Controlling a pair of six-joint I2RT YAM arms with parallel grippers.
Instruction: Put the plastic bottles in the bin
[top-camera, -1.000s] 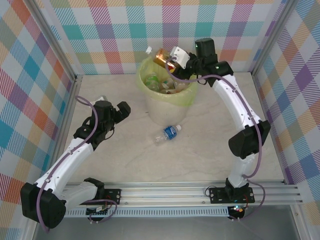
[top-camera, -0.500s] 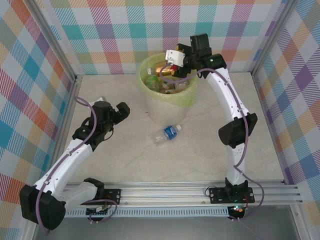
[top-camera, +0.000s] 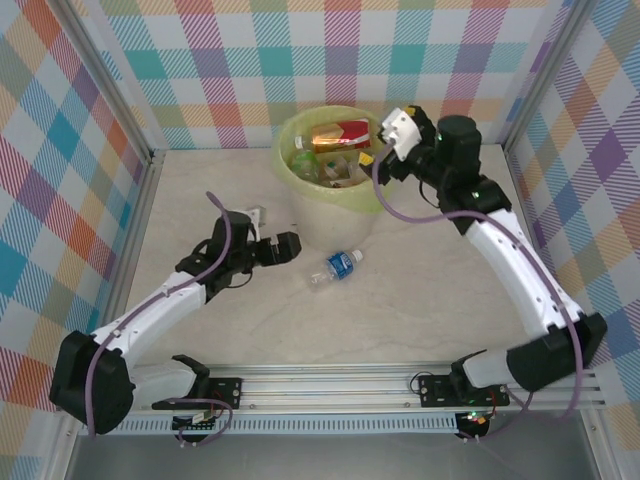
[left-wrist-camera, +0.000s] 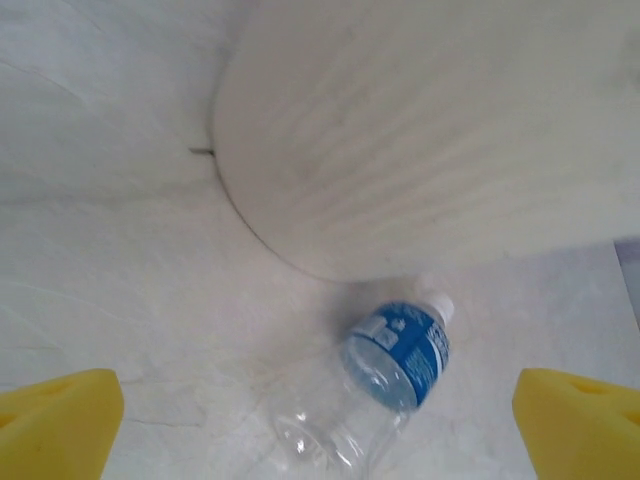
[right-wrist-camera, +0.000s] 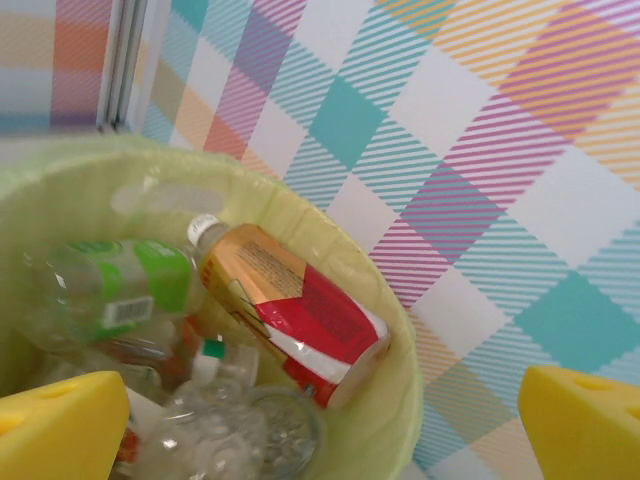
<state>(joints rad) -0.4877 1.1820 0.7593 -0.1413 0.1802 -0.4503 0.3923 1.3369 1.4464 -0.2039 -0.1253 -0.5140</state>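
Note:
The bottle's clear body (top-camera: 323, 274) points away from the bin, so I will lower my left gripper toward it, turn along its length and close beside the bottle's label.
A clear bottle with a blue label (top-camera: 338, 267) (left-wrist-camera: 385, 375) lies on its side on the table, just in front of the bin (top-camera: 310, 215). My left gripper (top-camera: 288, 248) is open and sits just left of that bottle, apart from it. The bin (right-wrist-camera: 395, 400), lined with a yellow-green bag, holds several bottles. An orange-and-red labelled bottle (top-camera: 340, 134) (right-wrist-camera: 290, 310) lies on top against the far wall, and a green-labelled one (right-wrist-camera: 130, 285) lies left of it. My right gripper (top-camera: 392, 128) is open beside the bin's right rim, with nothing between its yellow pads (right-wrist-camera: 60, 425).
The pale side of the bin (left-wrist-camera: 430, 130) rises right behind the blue-label bottle. Checked walls and metal posts (top-camera: 150, 150) enclose the table on three sides. The rail (top-camera: 400, 385) with the arm bases runs along the near edge.
My right gripper opened and let go of the orange-and-red bottle, which now lies in the bin, then drew back to the right. My left arm swung right toward the blue-label bottle.

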